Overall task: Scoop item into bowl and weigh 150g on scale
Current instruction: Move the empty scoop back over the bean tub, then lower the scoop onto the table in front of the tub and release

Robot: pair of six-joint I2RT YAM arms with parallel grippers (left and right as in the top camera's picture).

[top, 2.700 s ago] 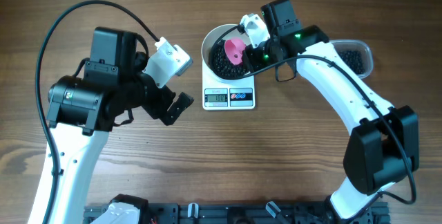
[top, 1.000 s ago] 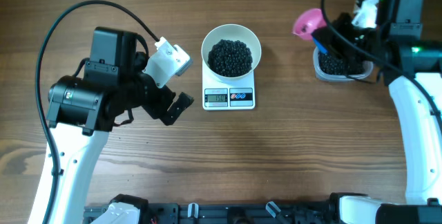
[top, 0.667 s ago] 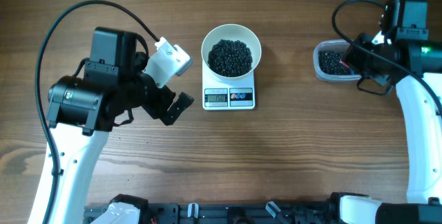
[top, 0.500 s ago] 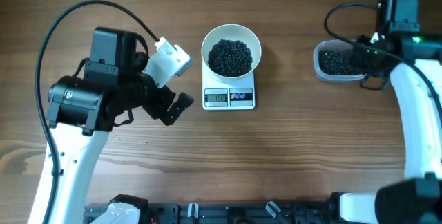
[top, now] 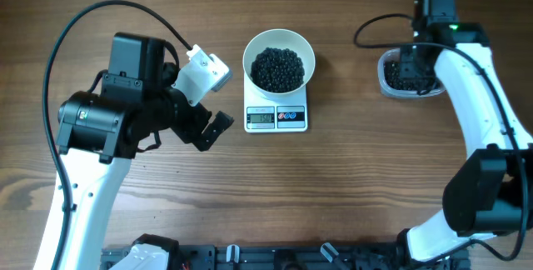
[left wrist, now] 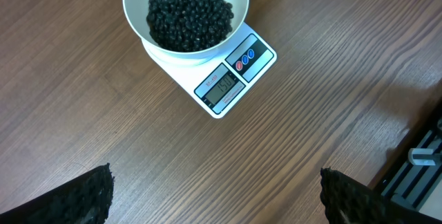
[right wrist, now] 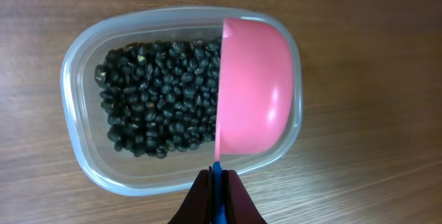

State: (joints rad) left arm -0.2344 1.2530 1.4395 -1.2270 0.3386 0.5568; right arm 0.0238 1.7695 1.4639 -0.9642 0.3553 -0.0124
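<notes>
My right gripper swings back from the tub next and lowers the scoop onto bare wood nearer the bar, since the scale shows the target weight.
The white bowl stands on the scale, filled with the item, glossy black beans. The left wrist view shows the same bowl, beans and scale. My left gripper hangs open to the left of the scale, with only bare wood between its fingertips. My right gripper is shut on the blue handle of a pink scoop. The scoop is turned on its edge over the right end of a clear tub of more beans.
The clear tub sits at the far right of the wooden table, partly under my right arm. A black rail runs along the front edge. The left arm's base and cable fill the left side.
My right arm carried the pink scoop from the bowl over to the tub and swung round above it. The bowl, scale and left arm have stayed put.
</notes>
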